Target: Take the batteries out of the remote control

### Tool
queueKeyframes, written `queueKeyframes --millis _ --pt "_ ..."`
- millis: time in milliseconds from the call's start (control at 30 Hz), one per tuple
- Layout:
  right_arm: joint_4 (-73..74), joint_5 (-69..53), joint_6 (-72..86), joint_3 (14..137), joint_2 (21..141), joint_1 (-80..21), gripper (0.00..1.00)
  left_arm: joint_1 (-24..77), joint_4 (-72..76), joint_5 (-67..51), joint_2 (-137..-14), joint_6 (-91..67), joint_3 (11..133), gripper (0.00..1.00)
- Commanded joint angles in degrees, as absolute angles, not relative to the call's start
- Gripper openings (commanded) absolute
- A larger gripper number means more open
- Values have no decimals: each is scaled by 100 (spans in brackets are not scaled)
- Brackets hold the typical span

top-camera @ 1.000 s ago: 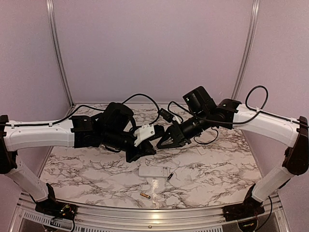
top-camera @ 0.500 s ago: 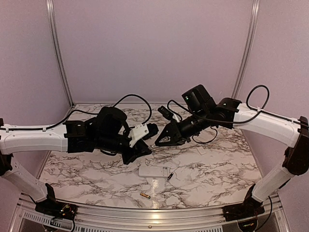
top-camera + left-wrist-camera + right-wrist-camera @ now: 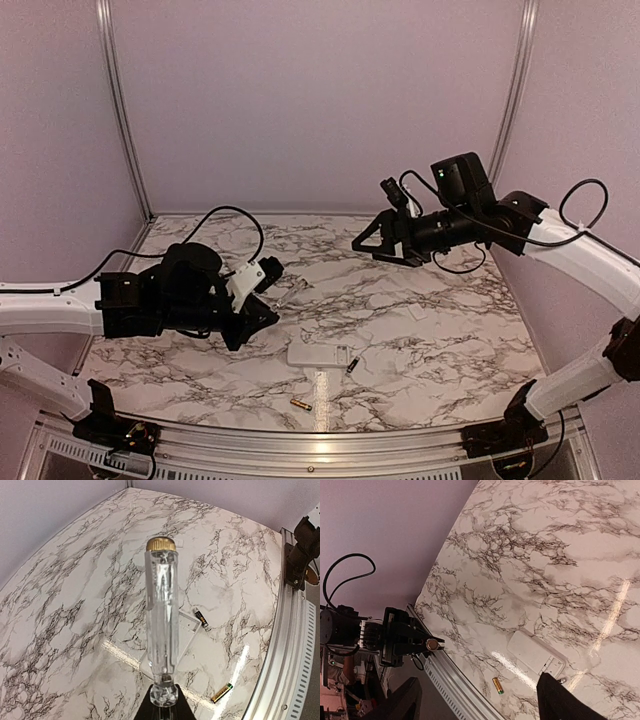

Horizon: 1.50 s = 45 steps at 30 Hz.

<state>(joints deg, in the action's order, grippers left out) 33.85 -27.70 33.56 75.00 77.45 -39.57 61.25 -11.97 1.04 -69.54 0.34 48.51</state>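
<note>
My left gripper swings away next and lowers the clear-handled tool onto empty marble, since both batteries already lie outside the white remote control (image 3: 318, 355).
The white remote control (image 3: 318, 355) lies flat near the table's front edge, its battery recess end (image 3: 189, 625) showing behind the tool. The dark battery (image 3: 352, 367) rests just right of it. The golden-orange battery (image 3: 300, 404) lies nearer the front rail, also plain in the wrist views (image 3: 221, 693) (image 3: 497, 685). My left gripper (image 3: 262, 305) hovers left of the remote, shut on a clear-handled tool with a gold cap (image 3: 161, 610). My right gripper (image 3: 365, 240) hangs high over the back right of the table, open and empty, the remote (image 3: 536, 652) showing just beyond its right finger tip in the right wrist view.
A small flat white piece (image 3: 416, 312) lies on the marble to the right of centre. The aluminium front rail (image 3: 320, 440) and the arm bases bound the near side. Black cables trail behind both arms.
The two grippers, close together over the centre before, have drawn apart. The left arm pulled back left with the tool. The right arm rose toward the back right and its jaws opened.
</note>
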Motion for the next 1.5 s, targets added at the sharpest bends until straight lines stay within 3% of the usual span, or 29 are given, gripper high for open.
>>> queueKeyframes --millis 0,167,800,1367,1467 --pt "3302 -2423 3306 7435 7604 -3856 86 5895 -1019 503 -6753 -550 4631 0" --pt "3222 -2400 3342 7430 7639 -3823 99 5426 -1076 555 -6713 -871 4455 0" --pt "3315 -2338 3375 7409 7649 -3823 98 3806 -1426 328 -7890 -2133 4172 0" --pt "3451 -2290 3397 7384 7633 -3823 98 3516 -1350 88 -8820 -2605 4111 0" --pt "3479 -2277 3384 7367 7627 -3823 98 3511 -1341 88 -8887 -2627 4102 5"
